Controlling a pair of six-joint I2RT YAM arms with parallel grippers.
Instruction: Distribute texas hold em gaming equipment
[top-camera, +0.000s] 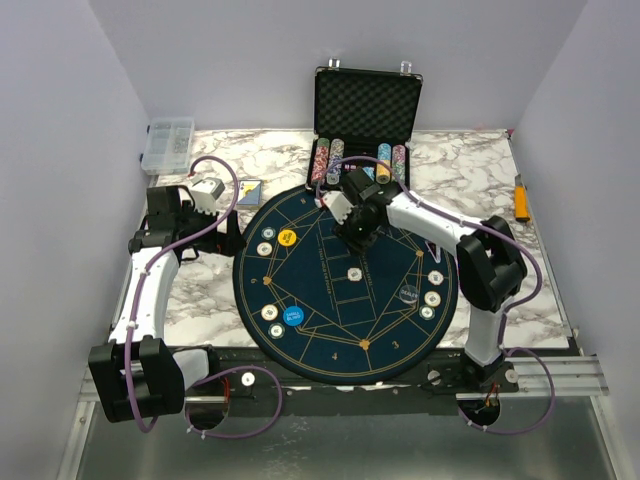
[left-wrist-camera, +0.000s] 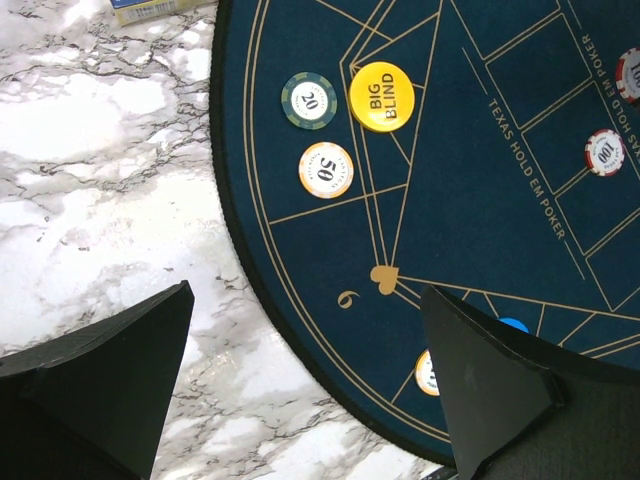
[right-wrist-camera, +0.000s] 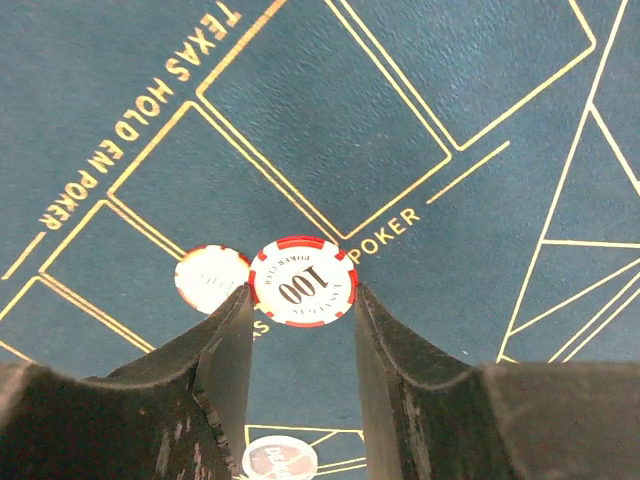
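The robot should next move its right gripper back and down onto bare mat by the blue disc (top-camera: 292, 343) and then release there. That spot is to the gripper's left in the top view.
A red-and-white 100 chip (right-wrist-camera: 302, 283) sits between the fingertips of my right gripper (right-wrist-camera: 301, 290), which is shut on it just above the dark-blue mat (top-camera: 330, 300). A second red-rimmed chip (right-wrist-camera: 210, 278) lies on the mat beside it, and the dealer disc (right-wrist-camera: 280, 460) shows below. In the top view the right gripper (top-camera: 355, 236) hovers over the mat's upper middle. My left gripper (left-wrist-camera: 305, 292) is open and holds nothing, straddling the mat's left edge near the yellow big blind disc (left-wrist-camera: 381, 96), a 20 chip (left-wrist-camera: 309, 101) and a 50 chip (left-wrist-camera: 326, 170).
An open black case (top-camera: 366, 100) with rows of chips stands behind the mat. A card box (top-camera: 250, 192) lies at the mat's upper left, a clear plastic box (top-camera: 168, 143) at the back left, an orange tool (top-camera: 521, 197) at the right. More chips and a blue disc (top-camera: 292, 316) dot the mat.
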